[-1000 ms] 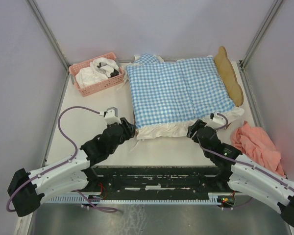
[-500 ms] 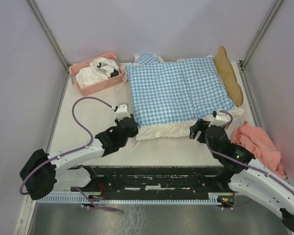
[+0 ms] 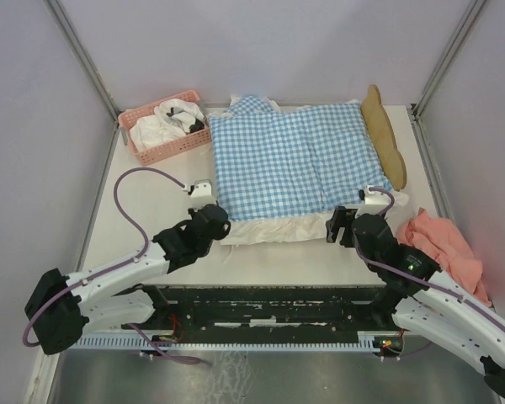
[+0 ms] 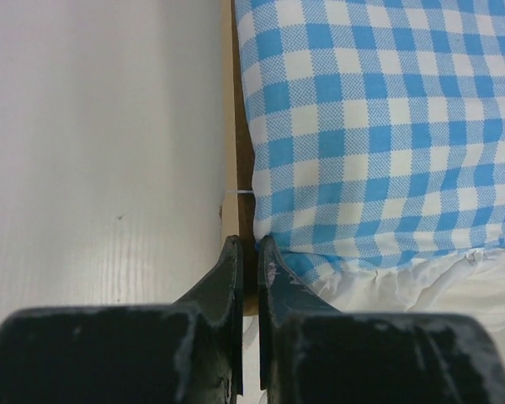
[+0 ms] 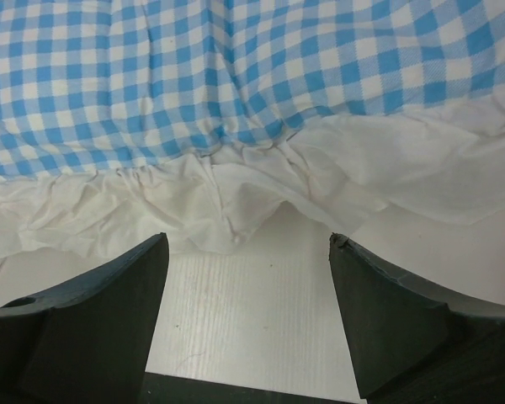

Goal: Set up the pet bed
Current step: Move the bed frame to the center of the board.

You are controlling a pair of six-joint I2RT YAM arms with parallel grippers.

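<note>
My left gripper has to drag the bed's bar to the left in the top view next, onto the bare tabletop, and let go of it, because the headboard stands at a slant.
The pet bed shows its wavy wooden headboard (image 3: pixel 382 133) at the right; blue-white gingham bedding (image 3: pixel 290 156) with a white ruffle covers the rest. My left gripper (image 3: pixel 220 221) sits at the bed's near-left corner. In the left wrist view the left gripper (image 4: pixel 248 242) is shut on the near end of the light-wood side rail (image 4: pixel 230 101), with the gingham bedding (image 4: pixel 387 126) just to its right. My right gripper (image 3: pixel 341 220) stands at the near-right corner. In the right wrist view the right gripper (image 5: pixel 248 238) is open over bare table, just short of the white ruffle (image 5: pixel 236 194).
A pink basket (image 3: pixel 162 126) with white and dark cloths stands at the back left. A peach cloth (image 3: pixel 442 244) lies crumpled at the right, beside the right arm. Metal posts and grey walls close in the table on three sides.
My left gripper moved in to the bed's near-left corner and shut on the side rail. The bed with its bedding shifted slightly left. The right gripper drew back a little and opened wider.
</note>
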